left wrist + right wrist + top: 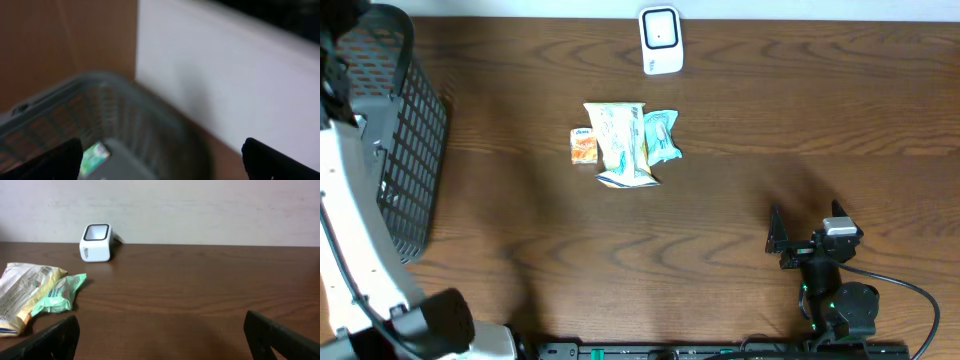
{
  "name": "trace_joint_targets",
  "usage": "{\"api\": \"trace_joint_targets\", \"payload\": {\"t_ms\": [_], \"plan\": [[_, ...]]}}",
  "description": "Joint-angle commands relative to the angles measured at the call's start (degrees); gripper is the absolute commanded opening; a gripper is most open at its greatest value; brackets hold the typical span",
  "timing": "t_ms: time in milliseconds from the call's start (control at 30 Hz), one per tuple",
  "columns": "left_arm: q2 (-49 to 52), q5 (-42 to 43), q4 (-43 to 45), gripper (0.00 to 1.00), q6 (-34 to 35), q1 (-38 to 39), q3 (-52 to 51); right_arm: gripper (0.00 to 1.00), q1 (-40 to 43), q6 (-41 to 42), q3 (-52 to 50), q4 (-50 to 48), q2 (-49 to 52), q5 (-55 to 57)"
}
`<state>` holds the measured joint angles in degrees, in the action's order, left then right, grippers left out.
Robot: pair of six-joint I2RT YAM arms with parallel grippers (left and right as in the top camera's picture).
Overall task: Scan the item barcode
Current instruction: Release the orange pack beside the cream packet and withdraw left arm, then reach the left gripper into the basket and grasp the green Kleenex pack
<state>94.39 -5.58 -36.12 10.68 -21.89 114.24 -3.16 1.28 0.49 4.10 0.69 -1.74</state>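
Note:
My left gripper tips downward and lowers into the grey basket [60, 100] onto the green item [93, 157] next, since that lies below it on the basket's bottom.
The white barcode scanner [660, 40] stands at the table's far edge and shows upright [96, 242] in the right wrist view. Mid-table lie a pale snack bag [620, 145], a teal packet [660, 135] and a small orange packet [583, 145]. My right gripper [807, 222] rests open near the front right, well short of the bag [25, 292] and teal packet [57, 294], with nothing between its fingers [162, 337]. My left gripper [162, 160] hangs open over the grey basket [60, 100]. A blurred green item [92, 156] lies inside it.
The dark mesh basket [405, 150] stands at the table's left edge, with the white left arm [350, 230] beside it. A white wall runs behind the table. Bare wood lies between the right gripper and the items.

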Motion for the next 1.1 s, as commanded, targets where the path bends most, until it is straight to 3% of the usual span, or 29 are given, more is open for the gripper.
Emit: {"api": "trace_joint_targets", "payload": {"t_ms": [0,100,233,467,800,933,1067], "plan": [[1.1,-3.2,-1.4,1.00,-0.9,-2.5,0.2,0.99,-0.2,0.8,-0.2,0.2,-0.4,0.1],[2.7,-4.5,-0.6,1.00,-5.7,-3.6,0.2,0.99,-0.2,0.8,-0.2,0.2,-0.4,0.1],[6.0,-4.5,-0.8,1.00,-19.7,-4.3,0.2,0.99,-0.2,0.8,-0.2,0.2,-0.4,0.1],[14.5,-4.6,-1.2,0.91,-35.0,-7.6,-0.5,0.99,-0.2,0.8,-0.2,0.2,-0.4,0.1],[25.1,-4.5,-0.9,0.87,-41.1,-12.9,-0.5,0.99,-0.2,0.8,-0.2,0.2,-0.4,0.1],[29.5,-2.8,-0.9,0.72,-46.2,-14.1,-0.5,0.99,-0.2,0.8,-0.2,0.2,-0.4,0.1],[31.8,-2.4,0.0,0.70,-47.8,-13.7,-0.5,0.99,-0.2,0.8,-0.2,0.2,-0.4,0.1]]}}
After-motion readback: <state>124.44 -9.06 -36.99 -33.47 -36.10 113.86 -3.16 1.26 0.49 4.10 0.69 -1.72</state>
